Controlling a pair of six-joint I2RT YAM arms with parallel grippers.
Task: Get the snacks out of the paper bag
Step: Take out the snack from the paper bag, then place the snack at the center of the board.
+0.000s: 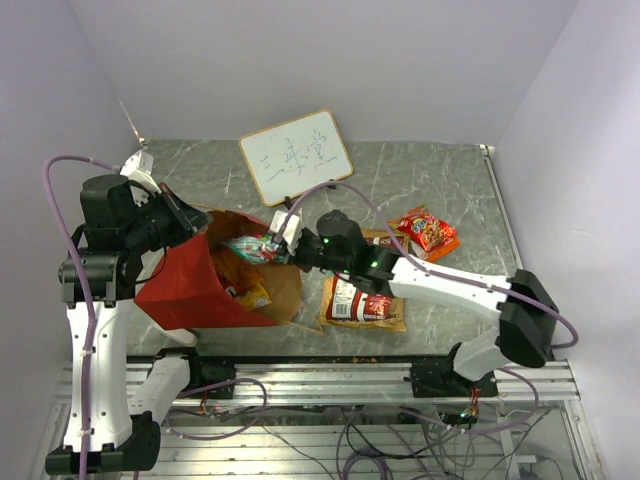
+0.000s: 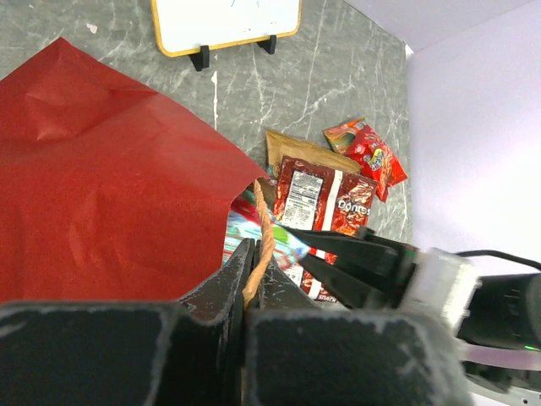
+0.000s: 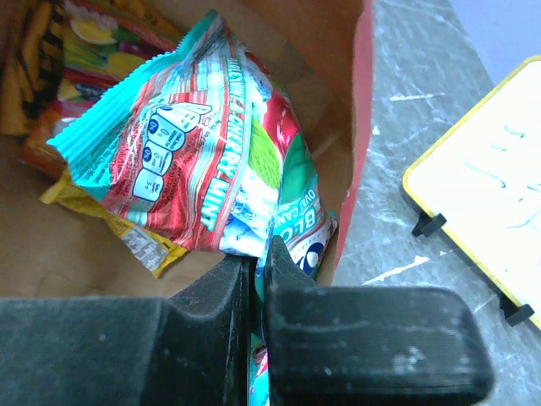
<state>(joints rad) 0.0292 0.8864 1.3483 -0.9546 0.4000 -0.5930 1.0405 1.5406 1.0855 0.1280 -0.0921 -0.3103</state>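
My right gripper should move out of the bag's opening to the right in the top view. Then it needs to lower and release the mint packet onto the orange-red packet (image 1: 428, 232), which is outside the bag.
The red paper bag (image 1: 190, 285) lies on its side with its brown mouth facing right. My left gripper (image 1: 192, 225) (image 2: 256, 252) is shut on the bag's twisted paper handle (image 2: 266, 222) at the mouth's upper rim. My right gripper (image 1: 283, 240) (image 3: 259, 264) reaches into the mouth and is shut on the corner of a teal and red mint packet (image 3: 194, 161) (image 1: 250, 247). Yellow and orange packets (image 3: 59, 76) lie deeper in the bag. A red packet (image 1: 360, 302) (image 2: 325, 199) and an orange-red packet (image 1: 428, 232) (image 2: 372, 156) lie on the table to the right.
A white framed writing board (image 1: 296, 157) (image 3: 482, 194) stands behind the bag. A flat brown packet (image 1: 390, 320) lies under the red one. Walls close in the table on three sides, and a metal rail (image 1: 350, 378) runs along the near edge.
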